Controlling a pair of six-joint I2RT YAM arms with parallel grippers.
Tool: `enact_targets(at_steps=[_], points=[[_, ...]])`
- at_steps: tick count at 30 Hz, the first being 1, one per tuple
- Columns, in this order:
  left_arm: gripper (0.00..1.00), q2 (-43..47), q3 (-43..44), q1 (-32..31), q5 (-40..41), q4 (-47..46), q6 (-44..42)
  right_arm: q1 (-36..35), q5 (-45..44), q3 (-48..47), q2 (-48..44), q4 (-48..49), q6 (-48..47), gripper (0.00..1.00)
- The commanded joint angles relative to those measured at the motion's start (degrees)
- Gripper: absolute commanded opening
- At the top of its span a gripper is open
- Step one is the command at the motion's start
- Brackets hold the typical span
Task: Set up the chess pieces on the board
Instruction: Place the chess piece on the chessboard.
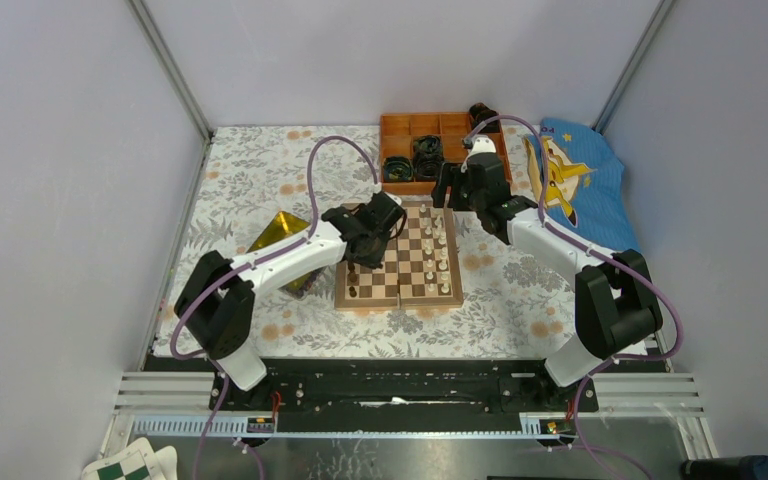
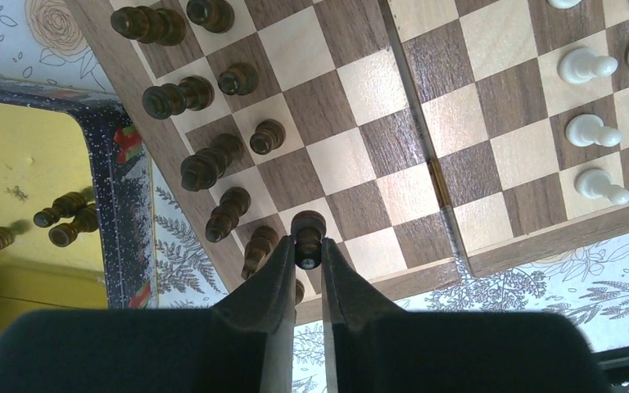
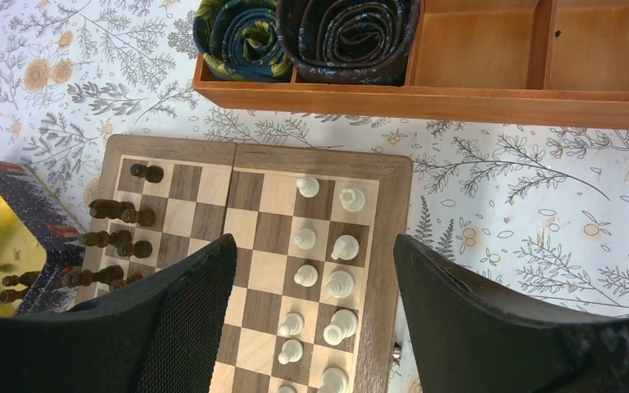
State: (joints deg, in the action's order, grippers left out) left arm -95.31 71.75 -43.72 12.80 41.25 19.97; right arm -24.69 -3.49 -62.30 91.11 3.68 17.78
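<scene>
The dark pawn goes down in my left gripper next, onto the empty dark square that continues the row of dark pawns.
The wooden chessboard (image 1: 400,258) lies mid-table. Dark brown pieces (image 2: 182,97) stand along its left files, cream pieces (image 3: 342,283) along its right files. My left gripper (image 2: 309,254) is shut on a dark pawn (image 2: 308,232), held over a square near the board's left edge; in the top view it (image 1: 365,243) hovers over the board's left half. My right gripper (image 3: 311,270) is open and empty, above the board's far right part, seen from above (image 1: 465,195). A few dark pieces (image 2: 64,214) lie in the gold tray (image 2: 24,155).
The gold tray (image 1: 282,236) sits left of the board, under the left arm. An orange compartmented box (image 1: 438,145) with dark coiled rolls (image 3: 344,37) stands behind the board. A blue cloth (image 1: 570,180) lies at the back right.
</scene>
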Motion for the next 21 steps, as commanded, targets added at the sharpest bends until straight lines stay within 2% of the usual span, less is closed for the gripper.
enact_targets(at_steps=[1,21], points=[[0.03,-1.13,-1.08,-0.19,-0.5,-3.03,0.67,0.46,-0.51,0.16,-2.17,1.77,-0.38,0.78],[0.08,-3.49,-4.81,1.69,0.55,-7.79,1.78,0.43,0.05,0.08,-1.48,2.01,-0.38,0.78]])
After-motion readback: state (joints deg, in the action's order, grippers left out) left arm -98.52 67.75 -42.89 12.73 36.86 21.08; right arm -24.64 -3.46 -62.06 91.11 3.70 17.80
